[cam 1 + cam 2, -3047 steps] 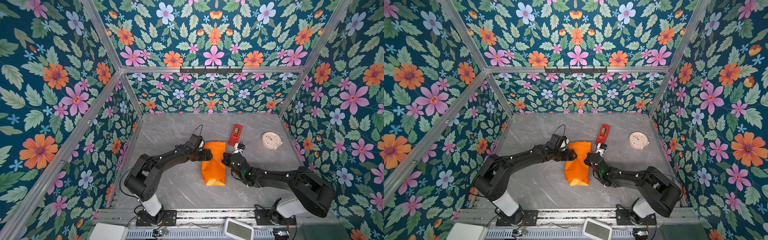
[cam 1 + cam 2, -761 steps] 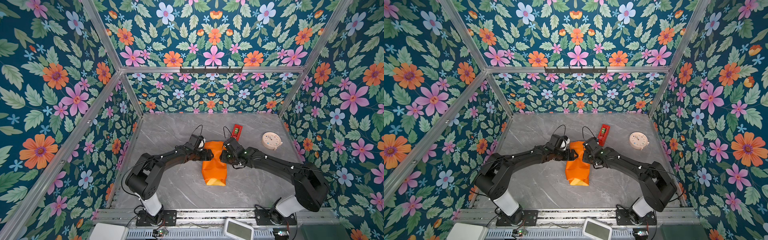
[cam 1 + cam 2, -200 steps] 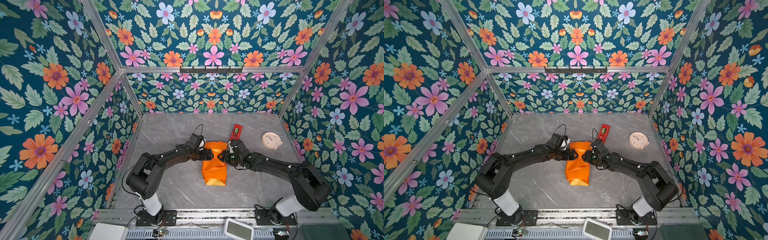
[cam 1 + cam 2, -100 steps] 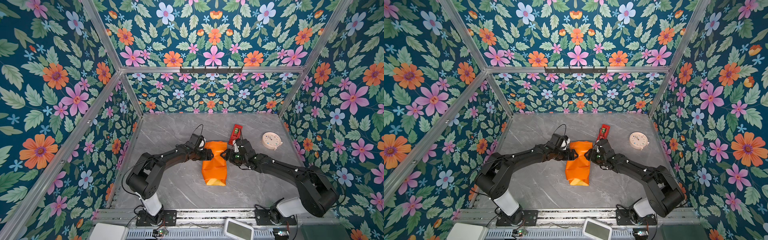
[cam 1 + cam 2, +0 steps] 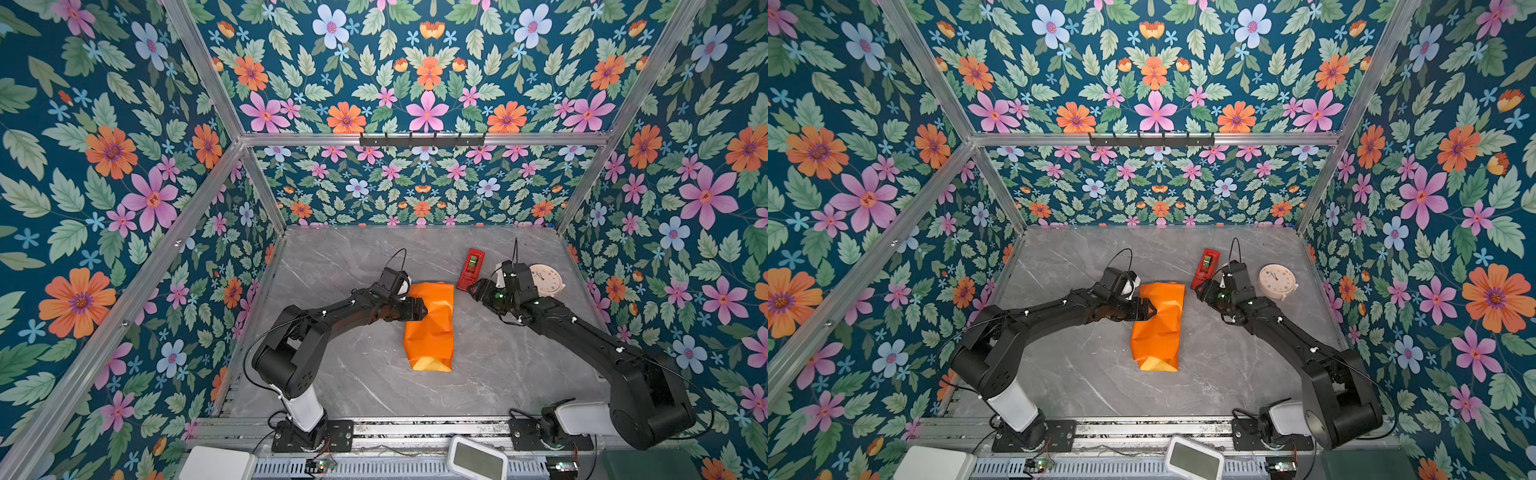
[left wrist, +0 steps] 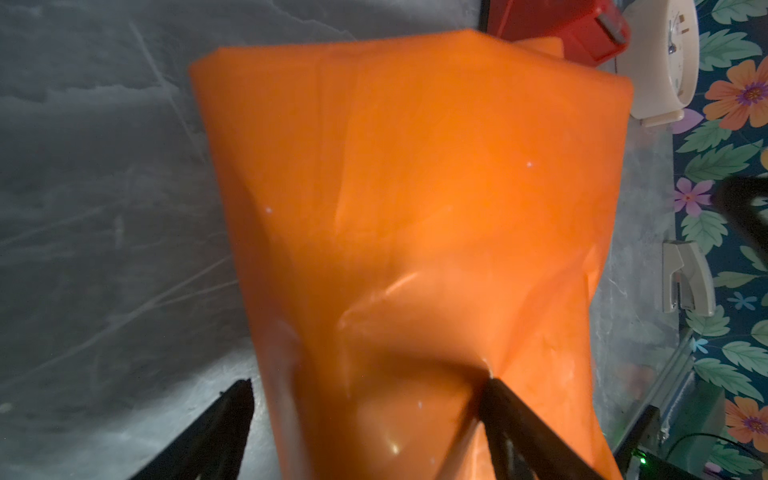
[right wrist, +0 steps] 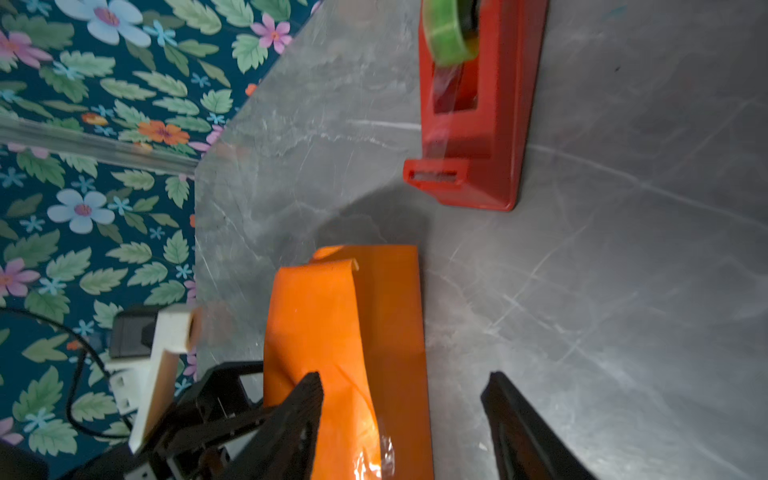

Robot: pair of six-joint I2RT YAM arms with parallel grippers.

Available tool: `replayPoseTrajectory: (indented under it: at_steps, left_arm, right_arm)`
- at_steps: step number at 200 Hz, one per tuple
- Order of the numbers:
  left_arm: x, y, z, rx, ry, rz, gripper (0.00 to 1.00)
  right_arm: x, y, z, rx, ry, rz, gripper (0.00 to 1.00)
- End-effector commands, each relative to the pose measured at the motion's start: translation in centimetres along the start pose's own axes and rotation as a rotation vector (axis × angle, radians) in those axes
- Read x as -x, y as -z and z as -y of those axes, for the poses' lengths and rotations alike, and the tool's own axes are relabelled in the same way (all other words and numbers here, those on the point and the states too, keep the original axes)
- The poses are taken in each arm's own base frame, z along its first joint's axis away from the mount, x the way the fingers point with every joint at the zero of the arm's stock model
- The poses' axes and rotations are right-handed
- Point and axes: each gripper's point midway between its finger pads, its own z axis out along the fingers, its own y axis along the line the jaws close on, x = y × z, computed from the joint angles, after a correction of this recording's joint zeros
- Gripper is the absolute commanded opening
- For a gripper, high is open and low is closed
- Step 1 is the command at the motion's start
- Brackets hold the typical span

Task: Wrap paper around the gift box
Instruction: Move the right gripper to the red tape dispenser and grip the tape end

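Observation:
The clear tape spans a gap between green roll [image 5: 469,272] [image 7: 447,110] and dispenser edge, so my right gripper should move outward and tilt flatter to close on the tape there.
The paper [image 5: 430,328] [image 5: 1158,328] lies mid-table as a long creased orange bundle, with its yellow face showing at the near end. The gift box is hidden, and no blue shows. My left gripper [image 5: 417,309] [image 5: 1148,309] sits at the bundle's left edge with its jaws wide apart. In the left wrist view [image 6: 365,384] one finger presses a dent into the paper [image 6: 415,187] and the other hangs over bare table. My right gripper [image 5: 473,289] [image 5: 1201,293] [image 7: 401,380] stands open and empty, right of the bundle's far end and just off the paper [image 7: 332,324].
A red tape dispenser [image 5: 470,269] [image 5: 1206,262] [image 7: 478,124] lies just beyond my right gripper. A round cream clock [image 5: 546,280] [image 5: 1277,281] sits at the right behind that arm. Floral walls close in three sides.
My right gripper has pulled off the bundle's far end and moved right and back, close to the tape dispenser. The left gripper and the paper have stayed put.

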Motion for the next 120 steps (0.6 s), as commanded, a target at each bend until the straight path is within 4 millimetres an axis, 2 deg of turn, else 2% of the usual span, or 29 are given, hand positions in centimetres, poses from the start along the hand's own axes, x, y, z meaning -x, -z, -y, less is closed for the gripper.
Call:
replayPoseTrajectory:
  at_steps: [1, 34, 68, 75, 120]
  left_arm:
    - [-4.8, 0.1, -6.5, 0.298, 0.017, -0.153, 0.87]
    - [-4.7, 0.1, -6.3, 0.293, 0.018, -0.154, 0.87]
    - [-4.7, 0.0, -6.4, 0.295, 0.016, -0.155, 0.87]
    - [-4.7, 0.0, -6.4, 0.297, 0.015, -0.156, 0.87]
    - [-4.7, 0.1, -6.4, 0.297, 0.015, -0.157, 0.87]
  right_arm:
    - [1.7, -0.1, -0.3, 0.031, -0.013, -0.001, 0.62]
    - [4.7, -1.4, -0.3, 0.053, -0.05, 0.007, 0.58]
    - [6.9, -3.8, -0.4, 0.087, -0.097, -0.024, 0.46]
    - [6.7, -5.1, 0.3, 0.079, -0.113, -0.054, 0.45]
    - [7.2, -8.1, 1.0, 0.088, -0.146, -0.096, 0.4]
